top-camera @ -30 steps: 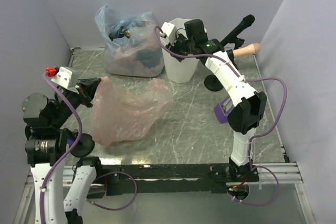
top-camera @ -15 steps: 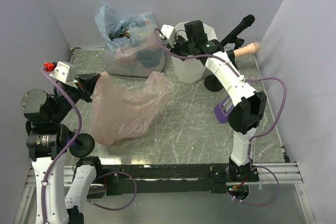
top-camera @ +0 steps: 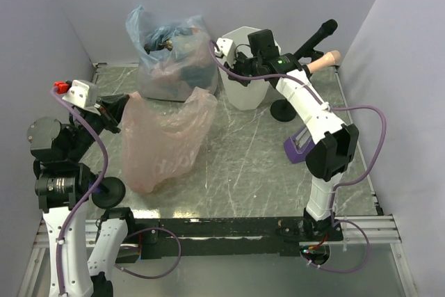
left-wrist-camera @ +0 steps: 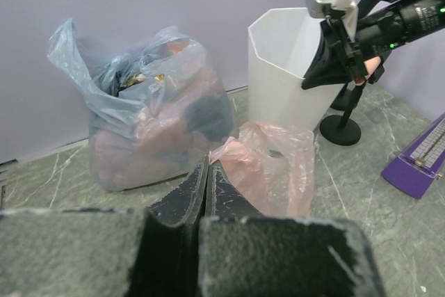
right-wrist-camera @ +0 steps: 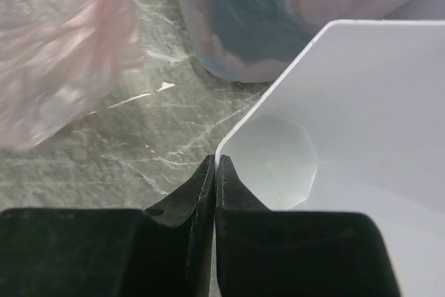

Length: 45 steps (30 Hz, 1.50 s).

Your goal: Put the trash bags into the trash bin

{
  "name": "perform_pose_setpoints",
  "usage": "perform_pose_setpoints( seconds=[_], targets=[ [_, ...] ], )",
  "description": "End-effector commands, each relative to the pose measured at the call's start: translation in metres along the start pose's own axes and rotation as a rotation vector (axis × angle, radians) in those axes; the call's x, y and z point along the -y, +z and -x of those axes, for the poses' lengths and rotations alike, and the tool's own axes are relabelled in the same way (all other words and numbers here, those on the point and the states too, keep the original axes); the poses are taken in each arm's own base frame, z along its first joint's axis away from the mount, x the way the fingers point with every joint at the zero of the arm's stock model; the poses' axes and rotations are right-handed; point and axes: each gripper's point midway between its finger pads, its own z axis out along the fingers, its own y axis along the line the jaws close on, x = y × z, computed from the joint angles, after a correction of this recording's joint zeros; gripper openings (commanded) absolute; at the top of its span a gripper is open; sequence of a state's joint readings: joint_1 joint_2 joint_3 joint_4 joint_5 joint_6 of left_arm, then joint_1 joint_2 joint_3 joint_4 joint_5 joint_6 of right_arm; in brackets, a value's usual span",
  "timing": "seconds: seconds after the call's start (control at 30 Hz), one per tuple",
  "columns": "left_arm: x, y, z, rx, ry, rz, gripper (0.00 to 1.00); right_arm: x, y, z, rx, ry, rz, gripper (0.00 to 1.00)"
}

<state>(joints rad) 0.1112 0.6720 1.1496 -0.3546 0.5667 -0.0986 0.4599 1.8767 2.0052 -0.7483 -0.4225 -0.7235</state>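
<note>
I will next pull the bin (top-camera: 245, 92) back and to the left in the top view with my right gripper and let go of it on the bare tabletop, because it stands beyond the pink bag.
A thin pink trash bag (top-camera: 163, 137) hangs from my left gripper (top-camera: 122, 113), which is shut on its top edge; its lower end rests on the table. In the left wrist view the bag (left-wrist-camera: 274, 172) drapes away from the closed fingertips (left-wrist-camera: 207, 165). The white faceted trash bin (top-camera: 245, 92) stands at the back. My right gripper (top-camera: 233, 67) is shut on its near-left rim; in the right wrist view the fingers (right-wrist-camera: 214, 161) pinch the rim of the bin (right-wrist-camera: 278, 95), whose inside looks empty. A stuffed clear-bluish bag (top-camera: 170, 57) stands left of the bin.
A black microphone stand (top-camera: 284, 109) with a mic (top-camera: 321, 31) stands right of the bin. A purple keyboard-like object (top-camera: 299, 145) lies under the right arm. Lavender walls enclose the back and both sides.
My left gripper has risen with the pink bag, which now hangs narrower and more upright. The bin, held by my right gripper, shifted right and then back a little.
</note>
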Motion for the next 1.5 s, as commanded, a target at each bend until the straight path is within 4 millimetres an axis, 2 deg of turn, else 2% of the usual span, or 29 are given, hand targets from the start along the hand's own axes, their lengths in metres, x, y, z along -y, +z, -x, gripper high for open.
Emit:
perform_pose_setpoints(
  seconds=[0.0,0.17,0.47,0.77,0.93,1.1,1.2,1.23,1.33,1.4,1.47],
  targets=[
    [-0.007,0.001,0.017,0.049,0.029,0.031,0.01,-0.004,-0.043,0.042,0.123,-0.029,-0.007,0.0],
    [-0.015,0.004,0.021,0.055,0.04,0.065,0.01,-0.023,-0.054,0.051,0.152,-0.006,0.036,0.0],
    [-0.026,0.0,0.023,0.069,0.064,0.137,0.01,-0.073,-0.066,0.066,0.175,-0.056,0.148,0.0],
    [-0.047,-0.008,0.037,0.096,0.129,0.262,0.01,-0.124,-0.074,0.082,0.192,-0.071,0.289,0.0],
    [-0.056,-0.013,0.039,0.099,0.169,0.315,0.01,-0.148,-0.082,0.083,0.175,-0.053,0.368,0.0],
    [-0.055,-0.012,0.04,0.106,0.162,0.313,0.01,-0.172,-0.09,0.077,0.156,-0.056,0.461,0.01],
    [-0.053,-0.011,0.039,0.107,0.154,0.3,0.01,-0.178,-0.093,0.075,0.152,-0.051,0.474,0.02],
    [-0.052,-0.011,0.039,0.104,0.151,0.292,0.01,-0.177,-0.093,0.077,0.153,-0.05,0.469,0.06],
    [-0.044,-0.01,0.032,0.077,0.16,0.243,0.01,-0.169,-0.092,0.087,0.158,-0.002,0.419,0.31],
    [-0.029,-0.011,0.025,0.05,0.187,0.163,0.01,-0.155,-0.098,0.111,0.203,0.054,0.36,0.48],
    [-0.005,-0.017,0.018,0.025,0.23,0.043,0.01,-0.145,-0.106,0.137,0.272,0.096,0.334,0.57]
  ],
)
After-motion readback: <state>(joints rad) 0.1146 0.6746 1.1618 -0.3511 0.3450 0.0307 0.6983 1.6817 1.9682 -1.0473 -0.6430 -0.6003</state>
